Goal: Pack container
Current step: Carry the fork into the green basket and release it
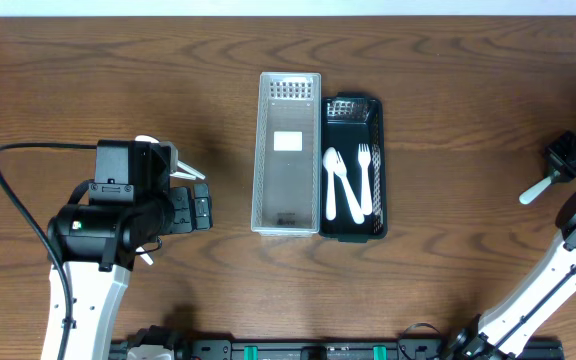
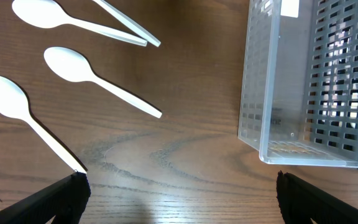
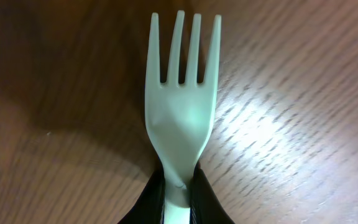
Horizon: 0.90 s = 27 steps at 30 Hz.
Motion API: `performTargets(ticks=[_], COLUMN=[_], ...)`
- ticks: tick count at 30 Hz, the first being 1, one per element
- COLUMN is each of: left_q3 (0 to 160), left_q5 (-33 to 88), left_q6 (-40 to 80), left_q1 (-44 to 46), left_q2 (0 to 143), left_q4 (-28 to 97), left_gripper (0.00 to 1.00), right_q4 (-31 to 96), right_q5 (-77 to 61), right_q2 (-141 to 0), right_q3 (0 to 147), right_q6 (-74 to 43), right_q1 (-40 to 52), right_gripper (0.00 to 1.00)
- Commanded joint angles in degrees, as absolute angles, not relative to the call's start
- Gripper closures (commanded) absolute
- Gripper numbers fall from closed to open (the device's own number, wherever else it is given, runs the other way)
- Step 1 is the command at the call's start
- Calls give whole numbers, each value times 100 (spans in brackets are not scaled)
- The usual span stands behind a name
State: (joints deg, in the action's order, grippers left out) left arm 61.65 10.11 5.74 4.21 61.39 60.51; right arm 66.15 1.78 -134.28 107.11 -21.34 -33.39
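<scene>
The robot will next lift the fork with its right gripper, move it left in the overhead view, lower it into the black container and release it, since forks already lie there.
A clear slotted container [image 1: 288, 150] stands at the table's middle, empty, with a black container [image 1: 353, 108] touching its right side. The black one holds white plastic spoons [image 1: 334, 185] and forks [image 1: 366, 175]. My left gripper [image 1: 200, 208] is open and empty, left of the clear container [image 2: 309, 81]. Three white spoons [image 2: 92, 74] and other utensil handles lie on the wood ahead of its jaws [image 2: 179, 193]. My right gripper [image 1: 566, 160] is at the far right edge, shut on a pale green fork [image 3: 182, 93], tines pointing away from the jaws [image 3: 179, 193]. An end of the fork [image 1: 534, 190] sticks out.
The loose spoons are mostly hidden under the left arm in the overhead view; only a bit shows [image 1: 148, 140]. A black cable [image 1: 13, 190] loops left of the left arm. The table's back edge runs along the top.
</scene>
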Motion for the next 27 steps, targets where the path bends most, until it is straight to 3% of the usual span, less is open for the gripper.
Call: performTargets(ticks=[1, 7, 14, 19, 27], left_q3=[6248, 6248, 6248, 6248, 6248], left_q5=[961, 961, 961, 961, 961], left_q6=[497, 497, 499, 499, 499], left_q1=[392, 392, 392, 392, 392], left_q2=[6123, 6123, 6123, 6123, 6123], left_q4=[6082, 6082, 6082, 6084, 6084], left_gripper=[2, 2, 2, 2, 2], right_q4=[6619, 6598, 6523, 6445, 6552], right_q5=[235, 222, 121, 274, 252], right_q2=[-12934, -11550, -10350, -10368, -11303], right_q3=[10678, 10680, 10680, 10680, 10551], right_q6=[-1955, -1811, -1874, -2187, -2331], right_q1=[-2904, -1763, 198, 1358, 2027], right_gripper=[99, 99, 99, 99, 99])
